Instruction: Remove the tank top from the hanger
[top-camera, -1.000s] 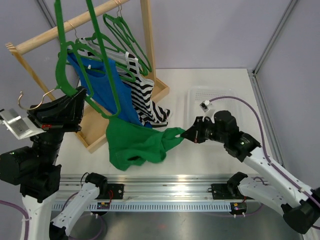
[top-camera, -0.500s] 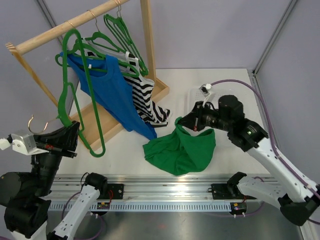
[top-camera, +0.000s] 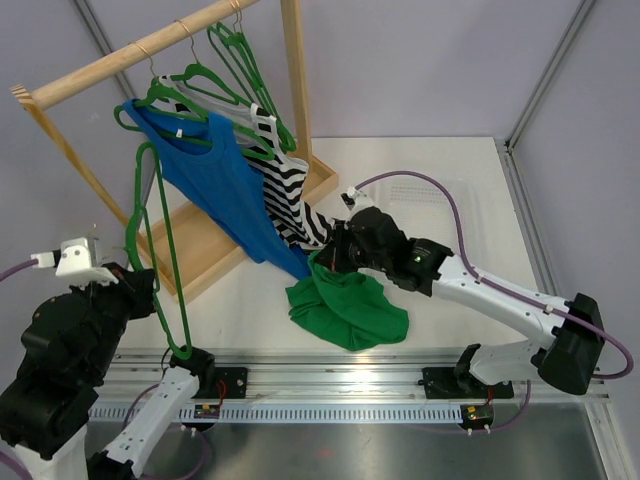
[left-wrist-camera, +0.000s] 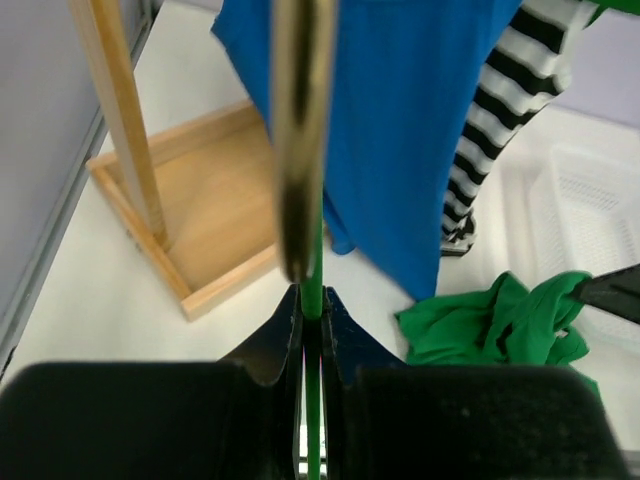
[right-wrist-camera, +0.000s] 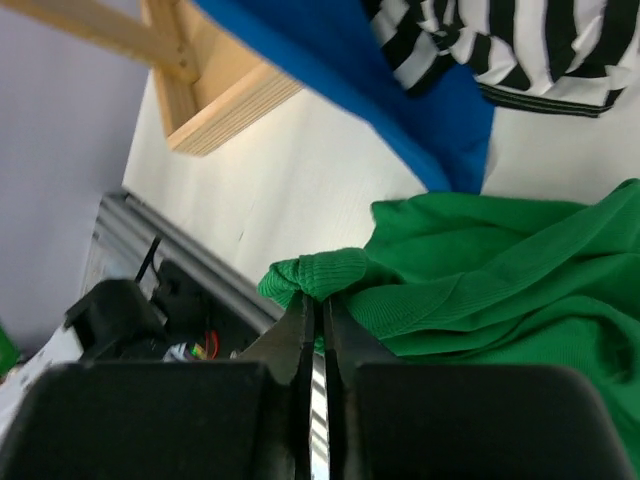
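Next, my left gripper carries the bare hanger (top-camera: 160, 250) outward, sets its hook over the rack bar's empty left end (top-camera: 64, 83) and lets go. The reason is that this unused wood lies outward of the gripper.
The green tank top (top-camera: 348, 305) lies bunched on the white table, off its hanger; it also shows in the left wrist view (left-wrist-camera: 500, 322) and the right wrist view (right-wrist-camera: 500, 270). My right gripper (top-camera: 322, 258) is shut on a fold of its strap (right-wrist-camera: 320, 276) and holds that end just above the table. My left gripper (top-camera: 140, 290) is shut on the bare green hanger (top-camera: 160, 250), which stands upright at the left. In the left wrist view the hanger's green bar (left-wrist-camera: 313, 270) runs between the jaws, with its metal hook (left-wrist-camera: 300, 130) above.
A wooden rack (top-camera: 120, 60) with a flat base (top-camera: 205, 240) stands at the back left. On it hang a blue tank top (top-camera: 215, 180), a black-and-white striped top (top-camera: 290, 200) and spare green hangers (top-camera: 245, 65). A clear bin (top-camera: 420, 195) sits at the right.
My right gripper has carried the green tank top leftward and down toward the rack base. My left arm has lowered the bare hanger and turned it upright.
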